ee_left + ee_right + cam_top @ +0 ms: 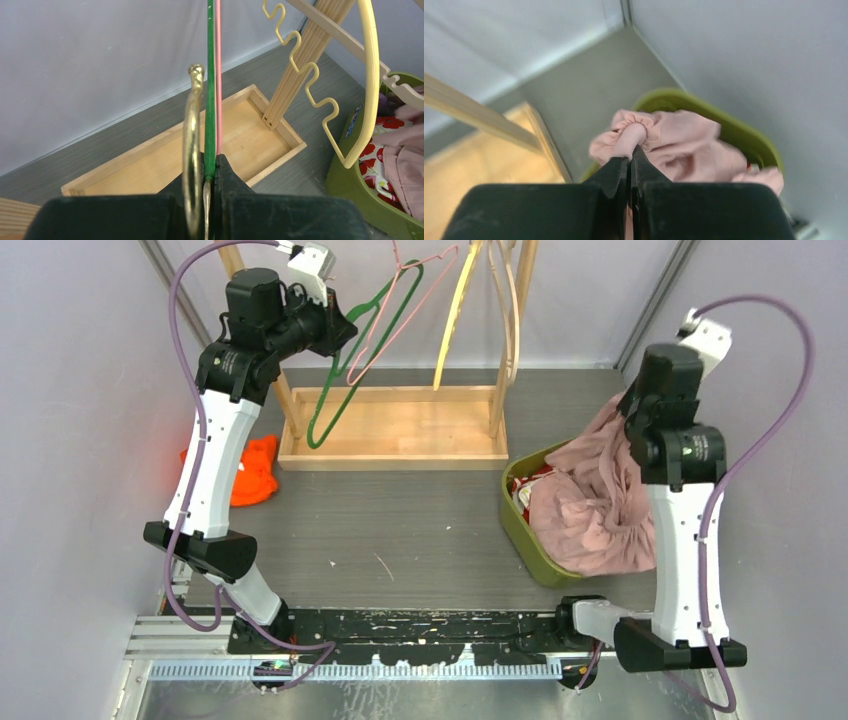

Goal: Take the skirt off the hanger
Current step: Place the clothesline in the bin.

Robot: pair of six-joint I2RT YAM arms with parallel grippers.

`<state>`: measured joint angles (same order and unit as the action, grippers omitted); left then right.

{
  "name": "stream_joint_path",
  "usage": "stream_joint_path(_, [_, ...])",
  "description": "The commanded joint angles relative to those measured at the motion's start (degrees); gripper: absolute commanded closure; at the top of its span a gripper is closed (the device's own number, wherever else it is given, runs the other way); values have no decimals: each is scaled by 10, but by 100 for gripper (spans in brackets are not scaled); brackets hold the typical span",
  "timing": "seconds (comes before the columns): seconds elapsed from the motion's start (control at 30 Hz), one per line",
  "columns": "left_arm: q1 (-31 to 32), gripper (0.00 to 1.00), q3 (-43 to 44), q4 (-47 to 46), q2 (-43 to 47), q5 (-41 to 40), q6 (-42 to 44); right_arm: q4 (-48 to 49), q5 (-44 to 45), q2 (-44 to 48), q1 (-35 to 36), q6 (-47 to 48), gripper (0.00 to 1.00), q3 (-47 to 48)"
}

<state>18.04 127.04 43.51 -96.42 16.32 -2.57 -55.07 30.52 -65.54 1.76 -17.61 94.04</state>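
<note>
My right gripper draws back and down over the green bin next and releases the pink skirt [595, 495]. The bin lies below the gripper and nearer my base.
The pink skirt [595, 495] hangs from my right gripper [632, 412] down into the green bin [520, 525]. In the right wrist view the gripper [631, 150] is shut on a bunched fold of the skirt [674, 145]. My left gripper [345, 325] is held high at the wooden rack and is shut on the green hanger [352, 365]. In the left wrist view the gripper [210, 167] clamps the green hanger [210, 90] just above its metal hook. A brass hook [191, 130] lies beside the left jaw, and a pink hanger [218, 75] is behind.
A wooden rack with a tray base [395, 430] stands at the back, holding a pink hanger [400, 310] and yellow hangers [458, 315]. An orange cloth [252, 470] lies left of the tray. Other clothes lie in the bin [372, 160]. Walls close in on both sides.
</note>
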Motion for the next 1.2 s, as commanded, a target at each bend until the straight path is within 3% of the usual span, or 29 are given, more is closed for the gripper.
stream_joint_path(0.0, [0,100,14,-37,16,9,1,74,16,-40,-2,40,99,158])
stream_joint_path(0.1, [-1,100,18,-34,20,1,7,79,5,-93,-2,49,99,269])
stream_joint_path(0.2, [-3,100,16,-33,23,1,9,80,4,-117,-2,41,99,298])
stream_joint_path(0.47, [-5,100,2,-31,32,1,12,86,40,-2,-2,16,99,71])
stream_joint_path(0.67, [-5,100,0,-33,25,8,4,20,25,107,-2,-46,99,-90])
stream_joint_path(0.77, [-5,100,-1,-38,20,12,-3,-3,56,139,-2,-39,99,-98])
stream_joint_path(0.97, [-5,100,4,-45,13,22,-17,-37,152,154,-2,26,99,-28])
stream_joint_path(1.17, [-5,100,-3,-51,13,29,-27,-78,139,177,-2,0,99,-62])
